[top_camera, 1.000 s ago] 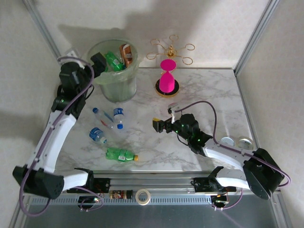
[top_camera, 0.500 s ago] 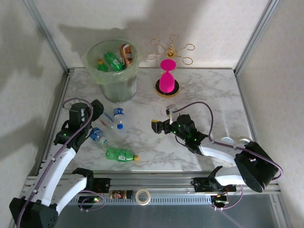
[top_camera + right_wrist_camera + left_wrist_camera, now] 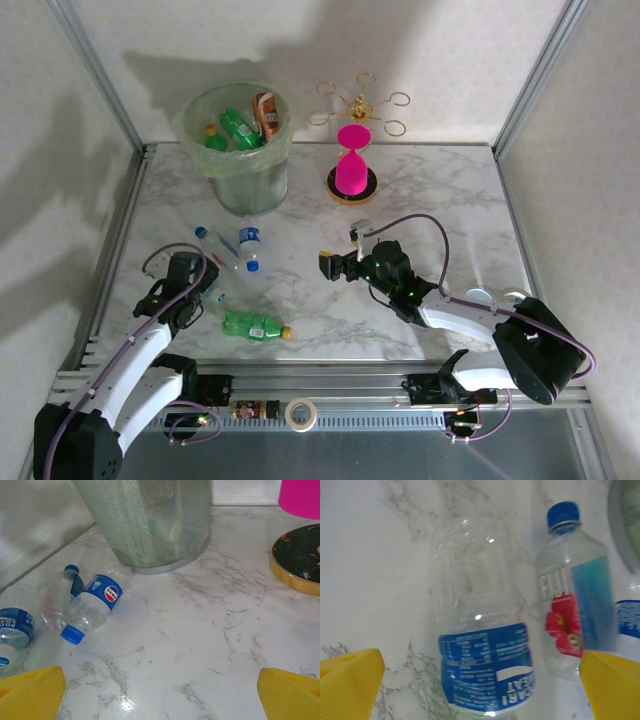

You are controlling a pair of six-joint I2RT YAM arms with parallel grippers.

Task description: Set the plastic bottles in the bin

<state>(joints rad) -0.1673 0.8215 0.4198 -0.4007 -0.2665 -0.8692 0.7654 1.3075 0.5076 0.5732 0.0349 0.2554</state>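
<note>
I will move my left gripper down onto the blue label of the clear bottle [image 3: 487, 667] next and close its fingers there, because that part of the bottle is between them.
The bin [image 3: 245, 185], a pale-green bucket, stands at the back left with two green bottles [image 3: 240, 128] and a brown one [image 3: 265, 110] inside. On the marble lie a blue-capped clear bottle [image 3: 250, 248], a slim clear bottle [image 3: 212, 245] and a green bottle [image 3: 255, 325]. My left gripper [image 3: 200, 285] hovers open, low over a blue-labelled clear bottle [image 3: 480, 665], which lies between its yellow fingertips [image 3: 350, 680] without touching them. A flower-labelled bottle [image 3: 572, 600] lies beside it. My right gripper [image 3: 328, 265] is open above bare marble at mid-table, facing the bin [image 3: 150, 525] and a Pepsi bottle [image 3: 95, 605].
A pink hourglass-shaped object [image 3: 352, 165] on a black and gold base [image 3: 300, 555] stands right of the bin, with a gold wire stand [image 3: 360, 105] behind it. Metal frame posts line both sides. A tape roll [image 3: 300, 413] sits on the front rail.
My left arm has swung from the bin's rim down to the front left of the table, over the blue-labelled bottle. The right arm has barely shifted.
</note>
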